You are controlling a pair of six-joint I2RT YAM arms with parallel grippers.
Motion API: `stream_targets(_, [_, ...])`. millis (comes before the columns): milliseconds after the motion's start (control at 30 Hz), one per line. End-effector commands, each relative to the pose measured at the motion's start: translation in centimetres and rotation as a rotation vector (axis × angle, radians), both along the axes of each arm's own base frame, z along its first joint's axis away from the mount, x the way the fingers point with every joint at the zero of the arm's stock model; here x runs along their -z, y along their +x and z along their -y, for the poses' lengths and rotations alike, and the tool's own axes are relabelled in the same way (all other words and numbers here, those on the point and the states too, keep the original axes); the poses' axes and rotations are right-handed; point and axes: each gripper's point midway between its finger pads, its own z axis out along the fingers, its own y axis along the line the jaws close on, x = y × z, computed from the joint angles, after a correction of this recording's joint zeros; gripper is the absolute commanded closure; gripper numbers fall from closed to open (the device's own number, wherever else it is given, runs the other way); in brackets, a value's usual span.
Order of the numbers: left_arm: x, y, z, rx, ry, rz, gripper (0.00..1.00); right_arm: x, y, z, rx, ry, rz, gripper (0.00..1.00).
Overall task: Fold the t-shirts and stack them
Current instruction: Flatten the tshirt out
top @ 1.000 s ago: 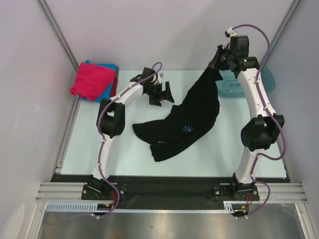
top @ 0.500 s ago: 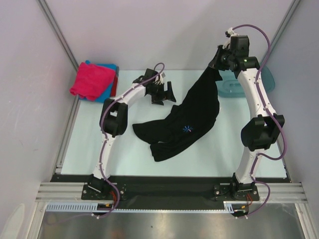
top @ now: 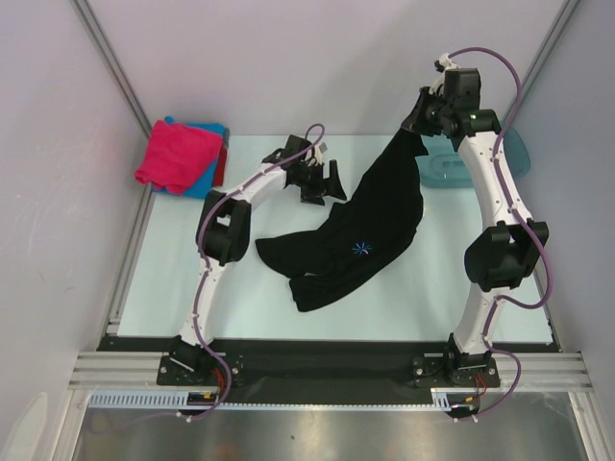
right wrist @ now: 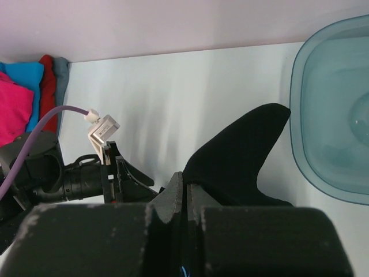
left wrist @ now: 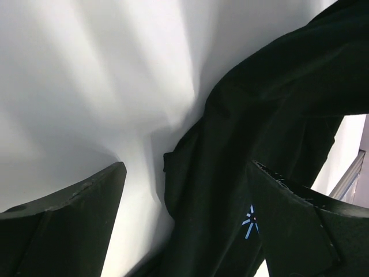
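Observation:
Next, my left gripper eases slightly down toward the hanging shirt and closes its fingers on the shirt's jutting edge (left wrist: 180, 176), as that cloth lies just below the gap between them.
A large black t-shirt (top: 360, 230) hangs from my right gripper (top: 415, 130), which is raised at the back right and shut on one corner of it. The rest of the shirt trails down to the table, and its blue-white starburst print (top: 361, 250) shows. In the right wrist view the jaws (right wrist: 192, 187) pinch the black cloth (right wrist: 242, 156). My left gripper (top: 327, 182) stands open just left of the hanging shirt. In the left wrist view the shirt's edge (left wrist: 259, 115) lies just below the gap between its spread fingers (left wrist: 86, 202). Folded pink (top: 176, 154), blue (top: 207, 134) and red (top: 223, 158) t-shirts are stacked at the back left.
A translucent teal basin (top: 519, 154) sits at the back right, behind the right arm; its rim (right wrist: 297, 115) also shows in the right wrist view. Walls close in on the back and both sides of the pale table (top: 192, 288).
My left gripper has moved to the right, closer to the hanging black shirt. The right arm and the shirt have not moved.

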Motion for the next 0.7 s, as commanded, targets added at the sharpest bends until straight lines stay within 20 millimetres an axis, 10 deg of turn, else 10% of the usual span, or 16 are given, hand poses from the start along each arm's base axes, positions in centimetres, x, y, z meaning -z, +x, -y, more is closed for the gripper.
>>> stream_targets(0, [2.2,-1.8,0.6,0.029,0.032,-0.047,0.08,-2.9,-0.2,0.0,-0.007,0.025,0.076,1.0])
stream_targets(267, [3.7,-2.4,0.7,0.042,0.047,-0.068,0.18,-2.7,-0.4,0.2,-0.005,0.025,0.071,1.0])
stream_targets(333, [4.0,-2.6,0.9,0.053,0.036,-0.069,0.67,-2.7,-0.6,0.2,-0.005,0.026,0.069,1.0])
stream_targets(667, [5.1,-1.6,0.5,0.011,0.096,-0.061,0.65,-2.5,-1.0,0.5,-0.004,0.034,0.058,1.0])
